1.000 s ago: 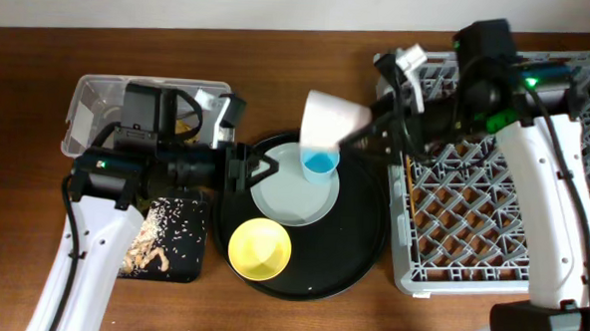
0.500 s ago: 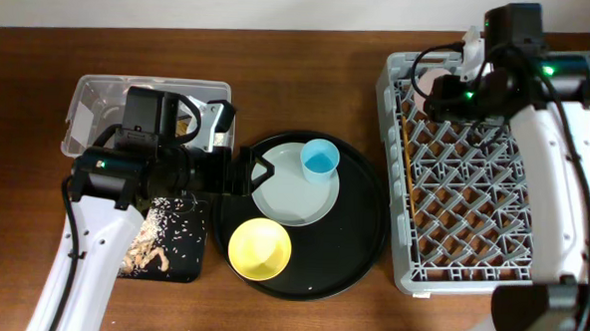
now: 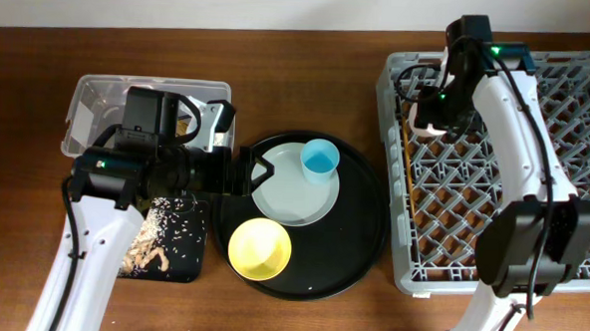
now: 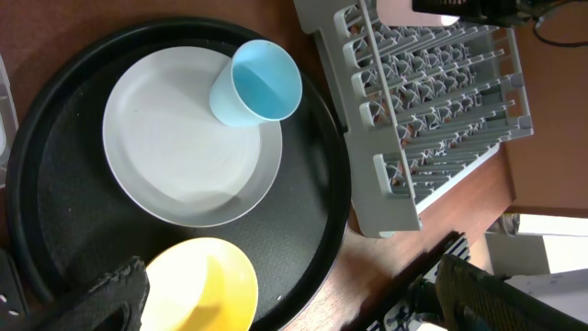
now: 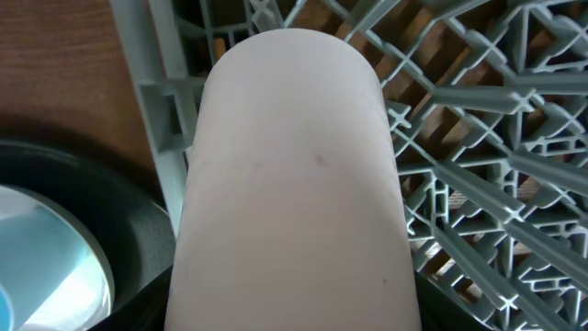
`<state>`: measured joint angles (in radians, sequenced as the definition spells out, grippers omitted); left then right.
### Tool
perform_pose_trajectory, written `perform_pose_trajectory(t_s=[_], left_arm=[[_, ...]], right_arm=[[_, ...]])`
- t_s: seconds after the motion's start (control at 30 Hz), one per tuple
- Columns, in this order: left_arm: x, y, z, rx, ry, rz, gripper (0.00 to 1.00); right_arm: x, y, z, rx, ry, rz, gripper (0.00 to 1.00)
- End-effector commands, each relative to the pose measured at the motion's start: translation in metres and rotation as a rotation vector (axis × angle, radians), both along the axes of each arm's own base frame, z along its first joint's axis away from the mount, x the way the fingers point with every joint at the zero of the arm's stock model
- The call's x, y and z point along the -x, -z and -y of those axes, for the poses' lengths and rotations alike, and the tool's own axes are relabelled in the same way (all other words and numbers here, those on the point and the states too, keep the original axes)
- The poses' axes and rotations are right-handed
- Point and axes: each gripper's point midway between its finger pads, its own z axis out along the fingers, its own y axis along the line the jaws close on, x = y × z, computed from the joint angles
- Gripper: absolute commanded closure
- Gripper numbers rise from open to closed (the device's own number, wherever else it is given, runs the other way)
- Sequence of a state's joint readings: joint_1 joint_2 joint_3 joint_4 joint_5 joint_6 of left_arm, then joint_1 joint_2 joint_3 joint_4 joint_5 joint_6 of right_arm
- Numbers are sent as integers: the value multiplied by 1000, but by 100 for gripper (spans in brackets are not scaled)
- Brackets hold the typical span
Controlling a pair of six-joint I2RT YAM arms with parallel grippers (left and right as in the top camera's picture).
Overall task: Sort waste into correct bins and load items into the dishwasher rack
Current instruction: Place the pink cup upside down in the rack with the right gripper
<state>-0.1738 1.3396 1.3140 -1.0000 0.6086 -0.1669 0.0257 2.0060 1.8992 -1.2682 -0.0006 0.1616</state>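
Note:
Next, my left gripper moves across and down onto the light-blue cup's plate-side rim (image 3: 305, 158) (image 4: 238, 100). The cup stands below it, to its right in the overhead view, opening up.
My right gripper (image 3: 435, 110) is shut on the small pink cup (image 5: 294, 165) and holds it over the back left corner of the grey dishwasher rack (image 3: 503, 195); in the right wrist view the cup fills the frame above the lattice (image 5: 459, 119). The chopsticks (image 3: 406, 180) lie along the rack's left side. The light-blue cup (image 3: 319, 159) stands on the pale grey plate (image 3: 286, 197), and the yellow bowl (image 3: 260, 248) sits in front of it. My left gripper (image 3: 250, 172) is open and empty at the left edge of the plate. The left wrist view shows the light-blue cup (image 4: 257, 83), the plate (image 4: 175, 156) and the bowl (image 4: 197, 285).
Plate, blue cup and bowl rest on a large round black tray (image 3: 356, 243). The clear tub (image 3: 93, 102) stands at the back left, partly hidden by my left arm. The shallow black tray (image 3: 167, 238) with food scraps and rice crumbs lies in front of it.
My right arm carried the pink cup from above the round tray to the rack's back left corner and lowered it. The left arm has not moved.

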Motion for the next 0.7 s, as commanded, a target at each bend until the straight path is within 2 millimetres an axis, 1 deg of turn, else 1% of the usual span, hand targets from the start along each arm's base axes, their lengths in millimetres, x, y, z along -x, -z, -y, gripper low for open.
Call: perform_pose_trajectory(t_s=[0.0,0.03,0.07,0.13,0.2,0.3,0.37,0.43,0.5,0.53,0.57,0.6,0.63,0.67], left_arm=[[-1,1,-1,-10,3,6,1],[-1,1,-1,-10,3,6,1],[-1,1,-1,-10,3,6,1],[-1,1,-1,-10,3,6,1],[-1,1,-1,-10,3,6,1],[-1,1,-1,-10,3,6,1],[-1,1,-1,-10,3,6,1],[-1,1,-1,-10,3,5,1],[-1,1,-1,-10,3,6,1],[-8,-4,0,2,-6,37,1],[-16,-9,1,9,-8,78,3],[-21,-13,2,15,-7,109,9],[-20,-13,5,20,2,107,1],[-20,-14,7,22,8,111,1]], right_arm=[[-4,-1,3,13,16,10,39],[-4,-1,3,13,16,9,27],[-3,-1,3,13,16,8,19],[-3,-1,3,13,16,8,13],[-2,-1,2,10,15,4,10],[0,-1,2,8,14,-4,11],[3,-6,-3,-22,-5,-2,12],[6,-22,-14,-84,-47,19,15],[10,-42,-21,-127,-71,45,16],[17,-60,-23,-141,-78,65,16],[22,-70,-22,-139,-79,76,15],[30,-84,-22,-136,-89,92,16],[36,-94,-22,-132,-104,108,15],[42,-102,-22,-131,-107,122,15]])
